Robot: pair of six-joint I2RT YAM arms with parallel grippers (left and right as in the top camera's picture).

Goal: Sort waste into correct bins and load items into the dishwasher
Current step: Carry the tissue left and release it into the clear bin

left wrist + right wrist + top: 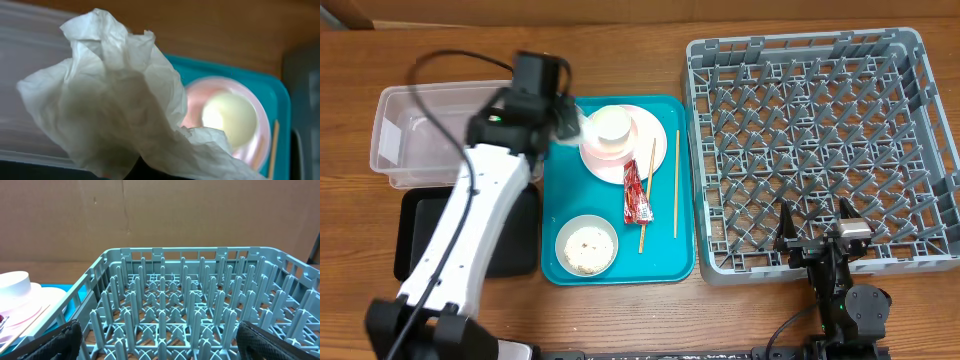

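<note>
Next, my left gripper sweeps down and to the left in the overhead view and releases the napkin (115,100) inside the clear tub (30,120), which lies there.
My left gripper (570,118) is shut on the crumpled white napkin (115,100), held above the teal tray's back-left corner beside the clear tub (420,130). The napkin fills the left wrist view and hides the fingers. On the teal tray (560,200) a pale pink plate (638,150) carries a white cup (610,125). A red wrapper (637,195) and two chopsticks (676,185) lie to the right, and a bowl (587,245) holds rice scraps. My right gripper (815,235) stands open over the near edge of the grey dish rack (820,150), nothing between its fingers (280,340).
The flat black tray (420,235) lies in front of the clear tub, partly under my left arm. The teal tray sits between the bins and the rack. A brown wall stands behind the rack (200,305). Bare wooden table runs along the front edge.
</note>
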